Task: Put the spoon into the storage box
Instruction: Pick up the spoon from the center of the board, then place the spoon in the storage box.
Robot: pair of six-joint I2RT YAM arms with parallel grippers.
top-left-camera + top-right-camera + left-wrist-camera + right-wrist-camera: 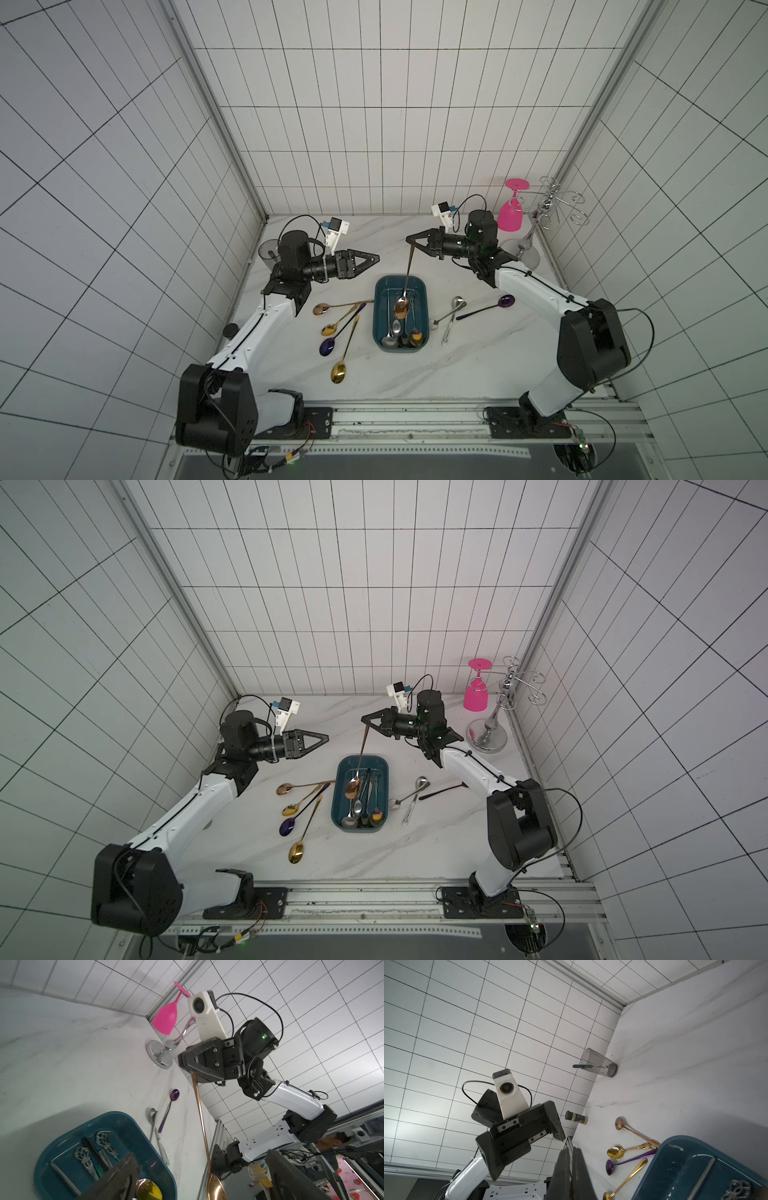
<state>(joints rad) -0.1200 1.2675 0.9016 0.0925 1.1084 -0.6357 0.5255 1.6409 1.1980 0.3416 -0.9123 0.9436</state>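
Observation:
My right gripper lowers the hanging spoon into the side of the dark teal storage box by the gold spoons next and releases the handle, as the box lies below.
A long copper spoon hangs bowl down. My right gripper is shut on the top of its handle. Its bowl hangs over the middle of the dark teal storage box, in which several spoons lie. In the right wrist view the right gripper has its fingers pressed together and the handle barely shows. My left gripper stands open and empty, a little left of the spoon and above the table.
Several gold, copper and purple spoons lie left of the box. A silver spoon and a purple one lie to its right. A pink glass hangs on a chrome rack back right. A grey cup stands back left, a spice jar near it.

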